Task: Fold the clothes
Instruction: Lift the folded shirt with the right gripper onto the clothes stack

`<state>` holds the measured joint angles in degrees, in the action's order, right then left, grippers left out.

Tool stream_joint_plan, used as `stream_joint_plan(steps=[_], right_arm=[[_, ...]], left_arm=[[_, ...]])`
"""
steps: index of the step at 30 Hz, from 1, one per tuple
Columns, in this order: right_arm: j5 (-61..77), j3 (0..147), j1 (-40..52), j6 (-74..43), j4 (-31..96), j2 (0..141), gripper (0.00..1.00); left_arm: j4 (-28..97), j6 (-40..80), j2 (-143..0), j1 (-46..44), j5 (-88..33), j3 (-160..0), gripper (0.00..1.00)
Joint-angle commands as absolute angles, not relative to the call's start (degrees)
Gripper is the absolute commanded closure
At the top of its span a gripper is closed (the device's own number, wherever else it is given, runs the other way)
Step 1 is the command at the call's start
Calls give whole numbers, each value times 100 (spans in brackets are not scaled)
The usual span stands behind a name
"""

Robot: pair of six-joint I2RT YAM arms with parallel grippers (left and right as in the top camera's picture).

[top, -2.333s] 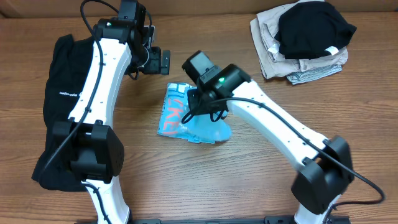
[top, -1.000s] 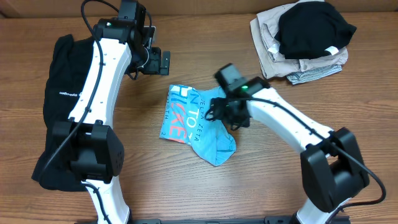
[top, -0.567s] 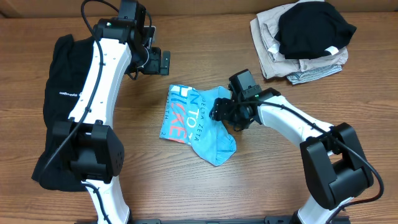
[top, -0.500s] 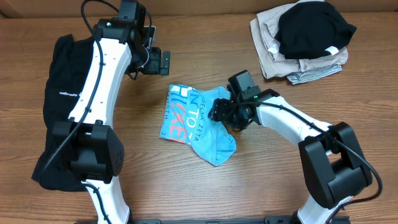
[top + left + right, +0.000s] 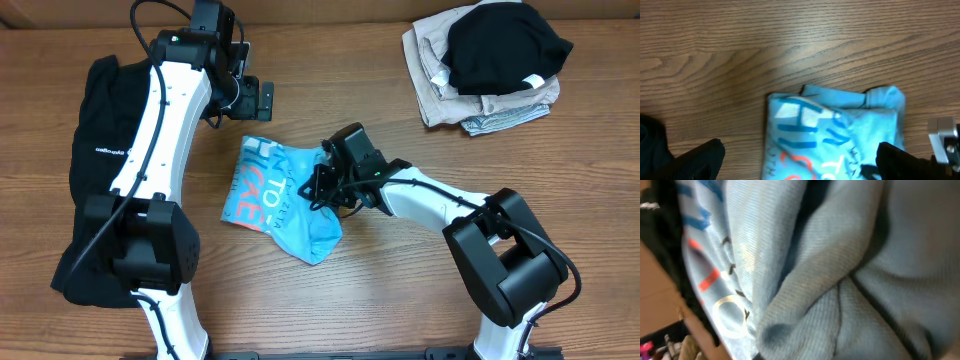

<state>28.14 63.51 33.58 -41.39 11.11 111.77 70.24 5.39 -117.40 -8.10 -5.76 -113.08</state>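
Observation:
My right gripper next raises the T-shirt (image 5: pixel 272 200), swings it outward over the black piece on the pile and releases, as folded clothes are stacked there.
The light blue T-shirt (image 5: pixel 272 200) with white and orange lettering lies bunched on the wooden table, at the middle. My right gripper (image 5: pixel 319 187) is low at the shirt's right edge, pressed into the cloth. Its wrist view is filled with blue folds (image 5: pixel 840 255) and its fingers are hidden there. My left gripper (image 5: pixel 262 100) hangs open and empty above the table, beyond the shirt's far edge. Its two fingertips (image 5: pixel 800 165) stand wide apart over the shirt (image 5: pixel 835 130). The long black garment (image 5: pixel 92 150) with a small white logo lies at the far left, partly under the left arm.
A pile of folded beige and grey clothes (image 5: pixel 440 70) with a black piece (image 5: pixel 500 45) on top sits at the back right. Bare wood (image 5: pixel 400 290) lies in front of the shirt.
My right gripper has moved down and slightly left, and the T-shirt has shifted left with it and bunched up. The left arm has not moved.

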Motion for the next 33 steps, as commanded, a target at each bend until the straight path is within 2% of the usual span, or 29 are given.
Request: stream_joint_plan(steps=[1,9,16,27,33], right_arm=[[3369,6340,3212,-4202,753,11153,96],[4047,6375,2394,-4211,729,10189,96],[4086,6657,1594,-4198,823,9314,96],[3614,8025,255,-4252,329,9260,96],[3179,8184,-432,-4493,-519,9317,96]], left_arm=[[7017,381,-11701,-727,-530,-11295,0],[7017,384,-11701,-469,-537,-11295,0],[7017,388,-11701,-220,-558,-11295,0],[6925,386,-11701,-185,-556,-11295,0],[6825,419,-11701,-187,-558,-11295,0]])
